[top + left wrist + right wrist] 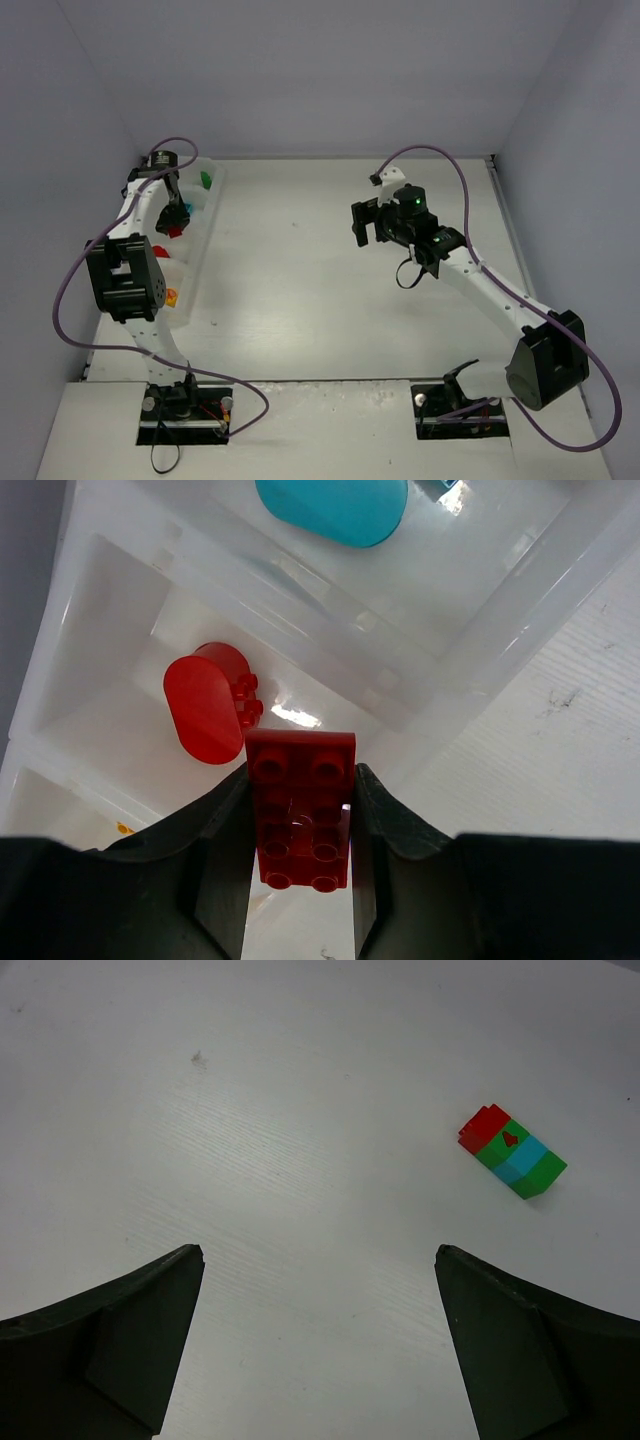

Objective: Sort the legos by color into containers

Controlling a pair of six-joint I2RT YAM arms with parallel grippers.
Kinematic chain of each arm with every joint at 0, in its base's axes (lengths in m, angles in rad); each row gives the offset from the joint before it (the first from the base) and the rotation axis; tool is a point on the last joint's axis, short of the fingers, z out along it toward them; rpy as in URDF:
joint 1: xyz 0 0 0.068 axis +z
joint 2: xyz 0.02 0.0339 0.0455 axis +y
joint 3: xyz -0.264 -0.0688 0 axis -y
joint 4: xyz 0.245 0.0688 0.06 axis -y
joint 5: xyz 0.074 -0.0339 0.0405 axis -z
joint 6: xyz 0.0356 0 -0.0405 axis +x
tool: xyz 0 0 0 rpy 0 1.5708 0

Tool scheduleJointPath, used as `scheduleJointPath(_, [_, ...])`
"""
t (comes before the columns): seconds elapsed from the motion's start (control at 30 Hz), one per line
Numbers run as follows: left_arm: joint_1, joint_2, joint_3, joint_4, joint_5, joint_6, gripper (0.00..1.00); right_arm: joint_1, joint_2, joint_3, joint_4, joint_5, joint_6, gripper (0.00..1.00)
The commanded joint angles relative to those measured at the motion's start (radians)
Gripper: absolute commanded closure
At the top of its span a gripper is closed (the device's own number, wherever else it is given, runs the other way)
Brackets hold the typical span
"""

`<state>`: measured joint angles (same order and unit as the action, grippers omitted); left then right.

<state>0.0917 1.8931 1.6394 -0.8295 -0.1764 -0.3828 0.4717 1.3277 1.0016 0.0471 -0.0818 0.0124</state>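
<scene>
My right gripper is about to move toward the right in its wrist view, then turn and lower over the clump's teal block (521, 1160) because the clump lies slanted there.
My left gripper (300, 775) is shut on a red lego (300, 820), a flat studded plate, held over the red compartment of the translucent white tray (300, 600). A red rounded lego (205, 708) lies in that compartment. A teal rounded lego (332, 508) lies in the adjacent one. In the top view the left gripper (172, 222) is over the tray (200, 250) at the table's left. My right gripper (362, 222) is open and empty above the table. Its wrist view shows the gripper (318, 1260) short of a red, green and teal clump (512, 1152).
A green lego (205, 180) sits in the tray's far compartment and an orange one (170, 296) in a near compartment. Grey walls enclose the table on three sides. A purple cable loops beside each arm.
</scene>
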Motion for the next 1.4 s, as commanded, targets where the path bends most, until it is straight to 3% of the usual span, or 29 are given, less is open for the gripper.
scheduleJointPath(0.0, [-0.001,-0.071,-0.018,0.018,-0.015,-0.031,0.73,-0.005,-0.024,0.006,0.046,0.036,0.015,0.02])
scheduleJointPath(0.27, [-0.001,-0.078,-0.079,0.041,-0.009,-0.047,0.53,-0.051,-0.005,0.014,0.03,0.126,0.063,0.03])
scheduleJointPath(0.5, [-0.006,-0.115,-0.072,0.052,0.031,-0.054,0.5,-0.157,-0.001,0.038,0.023,0.025,0.118,0.11])
scheduleJointPath(0.6, [-0.027,-0.153,-0.047,0.041,0.06,-0.05,0.49,-0.203,0.033,0.064,0.014,-0.003,0.138,0.08])
scheduleJointPath(0.77, [-0.136,-0.227,-0.041,0.046,0.089,-0.034,0.49,-0.242,0.125,0.126,0.007,0.019,0.117,0.08])
scheduleJointPath(0.97, [-0.266,-0.275,-0.069,0.058,0.213,-0.004,0.48,-0.254,0.29,0.233,-0.022,0.005,-0.017,0.04])
scheduleJointPath(1.13, [-0.34,-0.289,-0.099,0.061,0.261,0.004,0.48,-0.258,0.447,0.305,-0.043,-0.045,-0.276,0.04])
scheduleJointPath(1.37, [-0.359,-0.322,-0.145,0.062,0.301,0.012,0.48,-0.315,0.573,0.397,-0.043,-0.142,-0.408,0.15])
